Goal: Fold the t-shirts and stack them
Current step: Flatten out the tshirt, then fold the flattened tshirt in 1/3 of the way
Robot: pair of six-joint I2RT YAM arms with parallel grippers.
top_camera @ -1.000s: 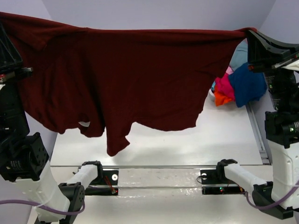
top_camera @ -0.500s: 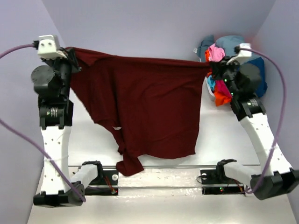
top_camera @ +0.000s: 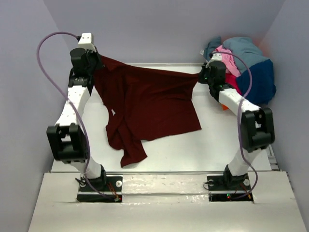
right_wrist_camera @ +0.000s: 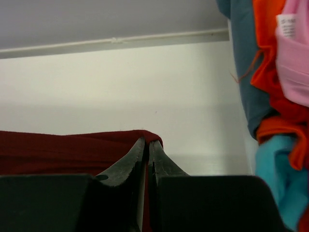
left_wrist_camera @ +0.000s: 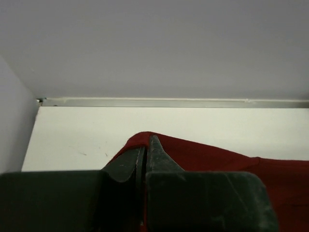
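Observation:
My left gripper moves down, back and to the right in the top view over the shirt's creased part (top_camera: 119,92) next and releases, since the shirt's held corner hangs raised.
The dark maroon t-shirt (top_camera: 149,104) is stretched between both grippers near the table's far edge, its lower part lying on the table. My left gripper (top_camera: 96,63) is shut on its far left corner, seen as maroon cloth (left_wrist_camera: 203,154) around the closed fingers in the left wrist view. My right gripper (top_camera: 202,76) is shut on its far right corner, with maroon cloth (right_wrist_camera: 58,150) at the closed fingers in the right wrist view. A pile of pink, teal-blue, navy and red t-shirts (top_camera: 246,72) lies at the far right.
The white table (top_camera: 227,140) ends at a raised far edge (left_wrist_camera: 169,102) against the grey back wall. The shirt pile also shows at the right of the right wrist view (right_wrist_camera: 275,96). Side walls stand close on the left and right.
Both arms have swung away from the camera toward the far edge and lowered. The maroon shirt has gone from hanging high and spread to lying partly on the table.

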